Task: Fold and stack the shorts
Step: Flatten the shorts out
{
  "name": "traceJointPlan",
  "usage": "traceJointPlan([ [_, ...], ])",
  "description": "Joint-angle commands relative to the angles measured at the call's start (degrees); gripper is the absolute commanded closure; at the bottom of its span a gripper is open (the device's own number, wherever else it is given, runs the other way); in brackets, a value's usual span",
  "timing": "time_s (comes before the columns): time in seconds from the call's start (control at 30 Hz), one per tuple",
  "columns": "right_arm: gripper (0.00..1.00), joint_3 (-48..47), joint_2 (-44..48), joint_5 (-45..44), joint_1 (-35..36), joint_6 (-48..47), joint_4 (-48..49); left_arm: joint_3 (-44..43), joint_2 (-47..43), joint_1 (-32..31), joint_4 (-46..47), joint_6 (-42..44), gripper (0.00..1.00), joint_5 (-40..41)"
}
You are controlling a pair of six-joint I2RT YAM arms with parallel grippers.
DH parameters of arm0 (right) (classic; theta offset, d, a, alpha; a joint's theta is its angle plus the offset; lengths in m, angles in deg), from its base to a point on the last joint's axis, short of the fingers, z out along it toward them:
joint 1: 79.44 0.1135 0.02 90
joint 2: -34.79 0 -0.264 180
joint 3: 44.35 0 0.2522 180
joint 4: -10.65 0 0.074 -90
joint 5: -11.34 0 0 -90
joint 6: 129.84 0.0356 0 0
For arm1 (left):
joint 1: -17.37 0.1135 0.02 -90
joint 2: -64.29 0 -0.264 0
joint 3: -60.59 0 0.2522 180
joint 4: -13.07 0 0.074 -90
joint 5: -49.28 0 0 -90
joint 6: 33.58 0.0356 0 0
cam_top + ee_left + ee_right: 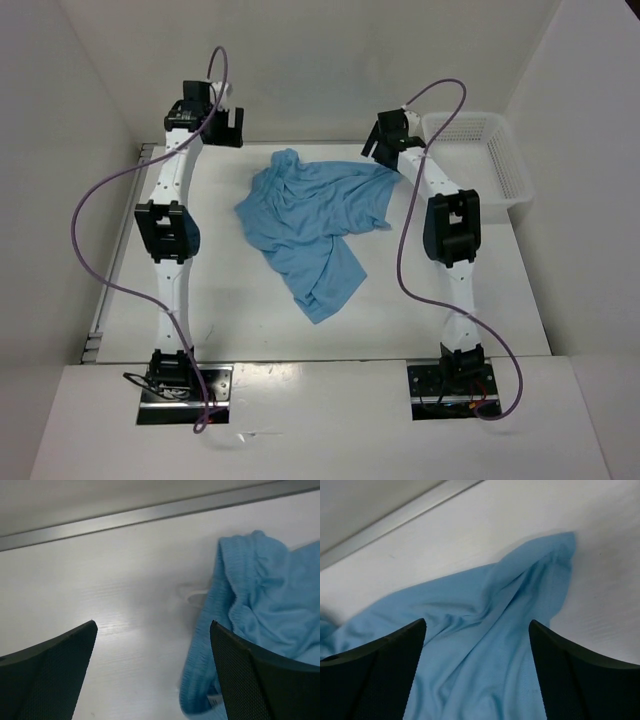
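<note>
My left gripper comes back and down onto the near end of the gathered waistband (242, 211) next, since it lies open at the shorts' edge beside bare tabletop.
The light blue shorts (312, 222) lie crumpled in the middle of the white table, one leg trailing toward the near side. My left gripper (226, 122) is open and empty at the far left, above bare table just left of the shorts' ribbed waistband (220, 625). My right gripper (382, 146) is open and empty at the far right, hovering over the shorts' far right corner (495, 630). A white drawstring shows by the waistband.
A white plastic mesh basket (478, 160) stands at the far right corner of the table, beside the right arm. White walls close in on the left, back and right. A metal strip (150, 512) runs along the table's far edge.
</note>
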Motion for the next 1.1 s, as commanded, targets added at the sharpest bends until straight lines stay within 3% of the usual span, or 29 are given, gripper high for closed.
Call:
traceJointPlan([
  [0.0,0.07,5.04,12.27,0.37,0.85,0.22,4.66,7.85,-9.57,-0.78,0.33,0.19,0.00,-3.82],
  [0.13,0.00,13.23,20.09,0.11,1.55,-1.00,4.68,32.57,-23.54,0.61,15.09,0.19,0.00,-10.41],
  [0.17,0.00,15.17,21.69,0.10,2.33,-1.01,4.68,44.38,-26.62,1.23,20.52,0.19,0.00,-14.60],
  [0.33,0.00,33.95,31.53,4.76,6.02,1.28,5.56,63.99,-39.12,1.07,23.83,0.19,0.00,-7.81],
  [0.57,0.00,53.23,43.14,6.86,12.44,3.39,-1.55,71.92,-38.44,0.54,27.87,0.19,0.00,-5.86],
  [0.7,0.10,63.33,48.42,9.15,17.18,3.39,-3.93,71.14,-34.75,0.54,31.38,0.19,0.04,-9.36],
  [0.8,0.11,66.25,50.09,9.16,21.84,3.39,-4.55,69.20,-31.85,0.54,31.39,0.19,0.11,-11.65],
  [0.93,0.12,67.48,49.04,9.16,28.26,5.14,-2.19,69.20,-30.34,-1.04,33.58,0.19,0.29,-13.85],
  [1.07,0.13,67.49,46.67,7.33,28.27,8.30,-0.94,68.58,-27.79,-1.57,33.59,0.19,0.48,-15.25],
])
